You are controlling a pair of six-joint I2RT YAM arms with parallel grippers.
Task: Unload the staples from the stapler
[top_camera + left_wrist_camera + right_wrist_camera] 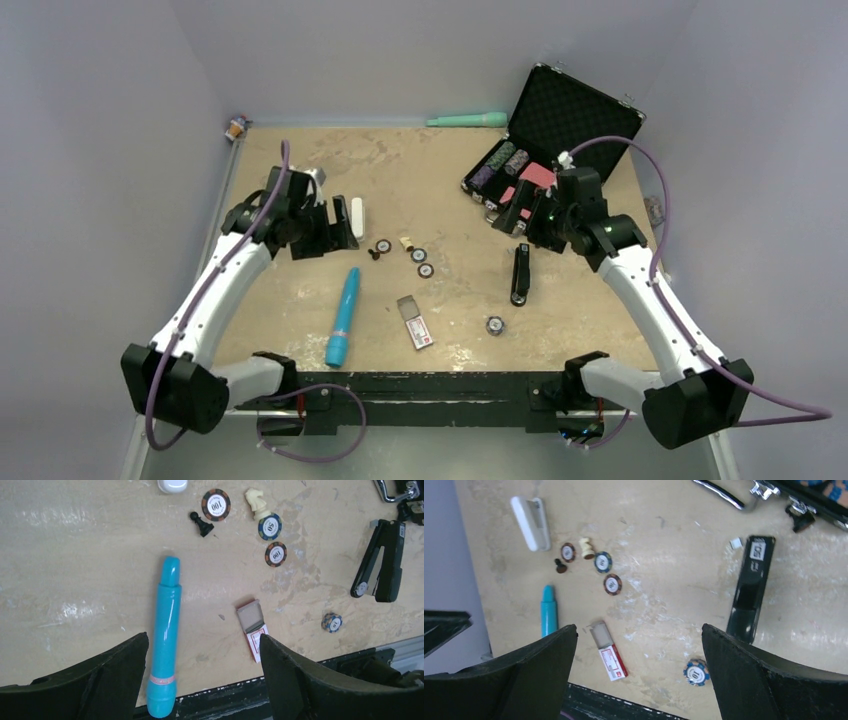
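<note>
Next, my right gripper goes down and back onto the near half of the stapler's upper arm, since that lies below it and nearer my base.
The black stapler lies on the table right of centre, lengthwise toward me. In the left wrist view the stapler is at the far right, its two arms slightly spread. In the right wrist view the stapler lies at the upper right. My right gripper hovers just behind the stapler, open and empty. My left gripper is open and empty at the left, high above the table and far from the stapler.
A blue tube and a red-and-white staple box lie near the front edge. Poker chips, chess pieces, a white bar and a lone chip are scattered mid-table. An open black chip case stands back right.
</note>
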